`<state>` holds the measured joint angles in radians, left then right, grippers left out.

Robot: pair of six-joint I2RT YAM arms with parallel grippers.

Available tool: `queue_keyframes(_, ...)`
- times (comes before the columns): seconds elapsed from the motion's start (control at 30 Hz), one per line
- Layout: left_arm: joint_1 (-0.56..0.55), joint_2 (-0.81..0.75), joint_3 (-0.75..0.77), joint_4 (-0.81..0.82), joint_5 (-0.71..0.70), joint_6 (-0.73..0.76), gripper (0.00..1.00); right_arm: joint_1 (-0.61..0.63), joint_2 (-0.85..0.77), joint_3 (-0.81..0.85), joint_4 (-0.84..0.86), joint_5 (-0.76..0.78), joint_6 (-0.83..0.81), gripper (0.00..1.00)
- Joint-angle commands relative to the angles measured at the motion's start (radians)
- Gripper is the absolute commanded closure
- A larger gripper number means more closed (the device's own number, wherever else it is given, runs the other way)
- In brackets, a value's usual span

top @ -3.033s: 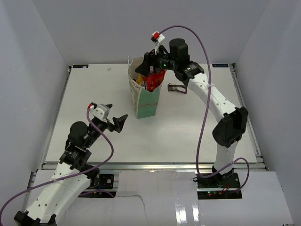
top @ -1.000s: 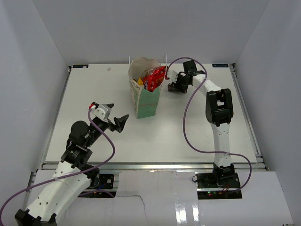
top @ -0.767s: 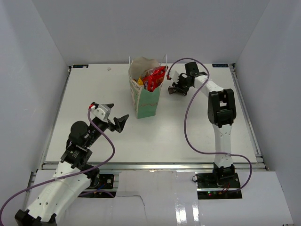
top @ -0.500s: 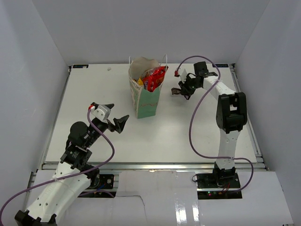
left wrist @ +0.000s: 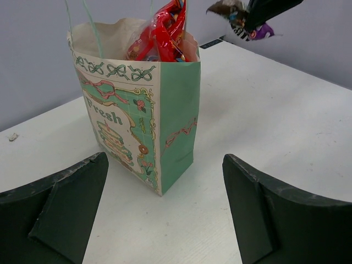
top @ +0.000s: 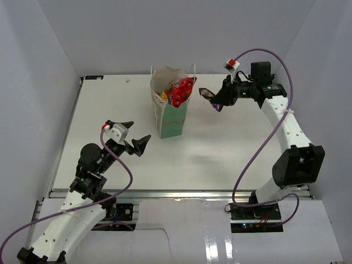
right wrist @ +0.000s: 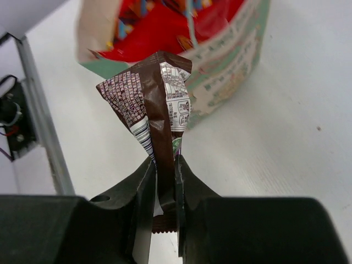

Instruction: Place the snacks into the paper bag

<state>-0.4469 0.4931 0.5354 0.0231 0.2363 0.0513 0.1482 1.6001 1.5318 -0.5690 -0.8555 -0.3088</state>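
Observation:
Next, my right gripper moves over the emptier far part of the bag's opening, to its left in the top view, and releases the bar (top: 207,94) there.
The mint-green paper bag (top: 171,116) stands upright at the table's middle back, with a red-orange packet (top: 181,91) poking out of its top and a yellow one (top: 163,95) beside it. My right gripper (top: 218,102) hangs in the air just right of the bag's mouth, shut on a dark brown bar (top: 207,94). In the right wrist view the brown bar (right wrist: 160,104) sticks up from between the jaws of the gripper (right wrist: 164,165), with the bag (right wrist: 234,58) behind it. My left gripper (top: 135,141) stands open near the bag's front left, nothing in it; its wrist view faces the bag (left wrist: 137,124).
White walls close in the table on three sides. A metal rail (top: 176,193) runs along the near edge. The right arm's purple cable (top: 258,148) loops over the right side of the table.
My right gripper closed on the dark brown bar lying right of the bag and lifted it up and to the right. The left arm has stayed put.

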Motion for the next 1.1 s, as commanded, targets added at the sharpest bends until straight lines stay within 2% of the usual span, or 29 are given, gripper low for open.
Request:
queue_keyframes(0.0, 0.004, -0.011, 0.001, 0.008, 0.015, -0.005, 0.04, 0.024, -0.063, 0.082, 0.041, -0.126, 0.146, 0.92)
queue_keyframes(0.1, 0.004, -0.008, 0.001, 0.008, 0.015, -0.005, 0.04, 0.089, -0.065, 0.164, 0.087, -0.131, 0.206, 0.92)
queue_keyframes(0.23, 0.004, -0.005, -0.002, 0.006, 0.001, 0.001, 0.04, 0.247, 0.027, 0.344, 0.084, -0.059, 0.218, 0.92)
queue_keyframes(0.4, 0.004, 0.004, -0.005, 0.005, -0.014, 0.009, 0.04, 0.369, 0.130, 0.476, 0.113, 0.198, 0.261, 0.92)
queue_keyframes(0.53, 0.005, 0.021, -0.003, 0.005, -0.022, 0.016, 0.04, 0.396, 0.230, 0.563, 0.201, 0.395, 0.391, 0.92)
queue_keyframes(0.67, 0.010, 0.025, -0.005, 0.005, -0.023, 0.018, 0.04, 0.429, 0.284, 0.593, 0.268, 0.568, 0.445, 0.91)
queue_keyframes(0.83, 0.013, 0.024, -0.005, 0.008, -0.015, 0.018, 0.04, 0.453, 0.314, 0.567, 0.304, 0.576, 0.456, 0.76)
queue_keyframes(0.97, 0.013, 0.015, -0.006, 0.008, -0.011, 0.018, 0.04, 0.468, 0.302, 0.542, 0.313, 0.602, 0.421, 0.50)
queue_keyframes(1.07, 0.013, 0.010, -0.005, 0.008, -0.008, 0.015, 0.04, 0.470, 0.256, 0.501, 0.317, 0.622, 0.393, 0.45)
